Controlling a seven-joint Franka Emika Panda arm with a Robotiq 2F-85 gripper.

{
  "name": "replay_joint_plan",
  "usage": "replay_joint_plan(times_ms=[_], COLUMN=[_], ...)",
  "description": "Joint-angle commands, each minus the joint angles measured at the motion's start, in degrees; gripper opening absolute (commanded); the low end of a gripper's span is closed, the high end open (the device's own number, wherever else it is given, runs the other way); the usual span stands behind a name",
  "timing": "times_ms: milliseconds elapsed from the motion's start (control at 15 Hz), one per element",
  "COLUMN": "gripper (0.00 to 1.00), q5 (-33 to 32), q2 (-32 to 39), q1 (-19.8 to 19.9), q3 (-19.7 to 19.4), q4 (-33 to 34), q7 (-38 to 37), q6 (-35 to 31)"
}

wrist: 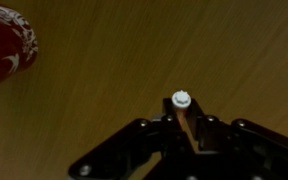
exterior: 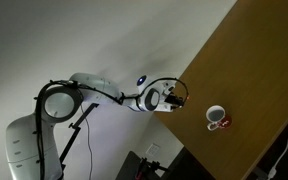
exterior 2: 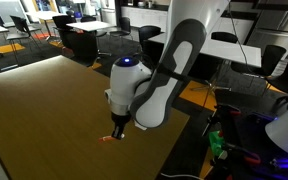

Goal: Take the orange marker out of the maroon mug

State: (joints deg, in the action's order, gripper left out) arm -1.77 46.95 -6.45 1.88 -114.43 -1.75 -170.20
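Next, my gripper goes down slightly over the open wood, then releases the marker point(wrist: 181, 101) there, as it is out of the mug.
The maroon mug point(exterior: 216, 118), dark red with a white inside, stands upright on the wooden table point(exterior: 254, 70). It also shows at the top left of the wrist view point(wrist: 6, 45). My gripper point(wrist: 181, 120) is shut on the orange marker point(wrist: 181, 101), whose white end pokes out past the fingers. In an exterior view my gripper point(exterior: 179, 97) hovers near the table's edge, apart from the mug. In an exterior view my gripper point(exterior 2: 119, 126) points down over the table with the marker's orange tip point(exterior 2: 110, 138) below it. The mug does not show there.
The table's edge point(exterior: 184, 140) runs close by the gripper. Beyond the table point(exterior 2: 54, 110) are office desks and chairs point(exterior 2: 239, 50). Cables and gear lie on the floor point(exterior 2: 234, 150).
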Motion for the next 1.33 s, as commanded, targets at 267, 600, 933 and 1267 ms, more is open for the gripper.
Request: replay_joint_plan(times_ms=[267,600,933,1267], gripper=[0.44,0.78,1.0,1.0], q5=[1.0,1.1,1.6,0.9], q2=[5.7,6.6,0.7,-6.7], q1=[-1.6,-1.9,-4.1,-5.6], q3=[-1.1,-1.0,-1.7,-1.5], q4=[3.5,5.1,0.6,-5.1], q7=[-1.8,-2.1,-5.2,-7.2], q6=[-0.9,0.6,6.0,10.7])
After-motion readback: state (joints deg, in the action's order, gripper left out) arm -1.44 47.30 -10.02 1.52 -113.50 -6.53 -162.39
